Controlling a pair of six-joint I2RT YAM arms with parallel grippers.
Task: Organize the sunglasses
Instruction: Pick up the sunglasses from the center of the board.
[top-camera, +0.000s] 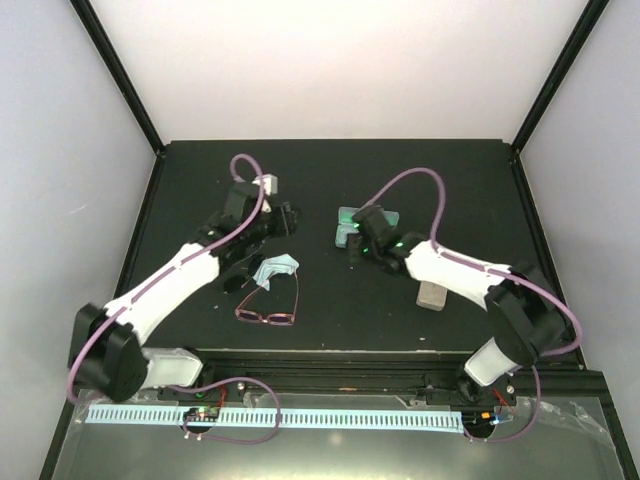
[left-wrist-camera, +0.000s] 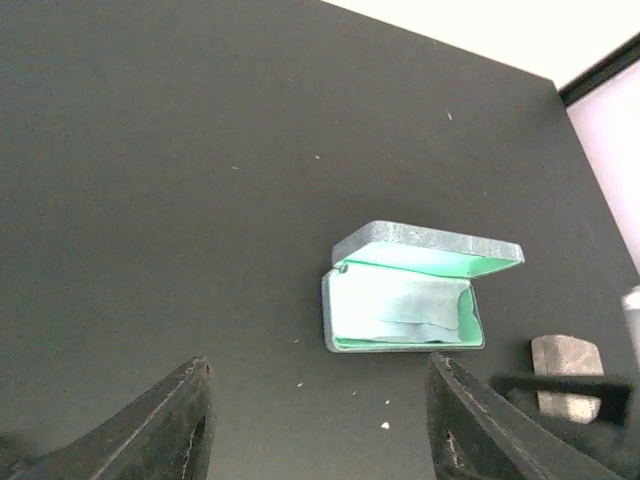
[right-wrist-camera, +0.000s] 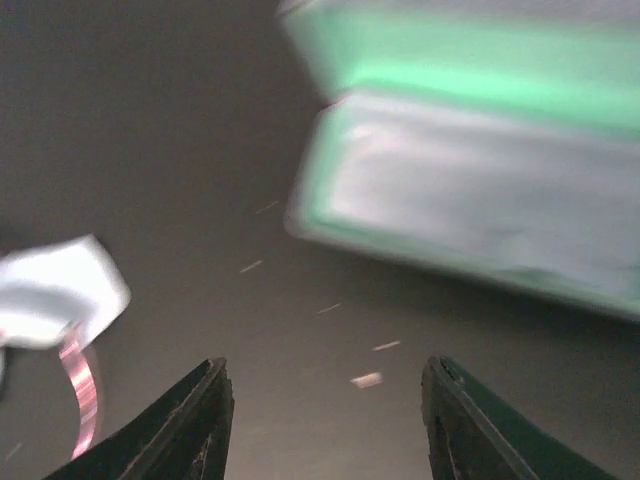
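Note:
Next, my right gripper moves back, down and to the left in the top view over the uncovered middle of the sunglasses' pink arm, which lies that way.
The pink-maroon sunglasses (top-camera: 268, 306) lie unfolded on the black table, near the front and left of centre. One thin pink arm (right-wrist-camera: 80, 388) shows at the right wrist view's left edge. My left gripper (top-camera: 285, 220) hovers behind them, open and empty; in its own view the left gripper (left-wrist-camera: 320, 425) faces an open case (left-wrist-camera: 405, 300) with a mint-green lining and a pale cloth inside. My right gripper (top-camera: 358, 240) stands at the front edge of the same open case (top-camera: 352, 224). The right gripper (right-wrist-camera: 322, 420) is open with nothing between its fingers, and the case (right-wrist-camera: 470, 170) is blurred.
A light blue cloth (top-camera: 276, 268) lies just behind the sunglasses, and the cloth (right-wrist-camera: 55, 290) shows again in the right wrist view. A beige closed case (top-camera: 432, 295) sits beside the right forearm. A small grey-white camera mount sits on the left wrist.

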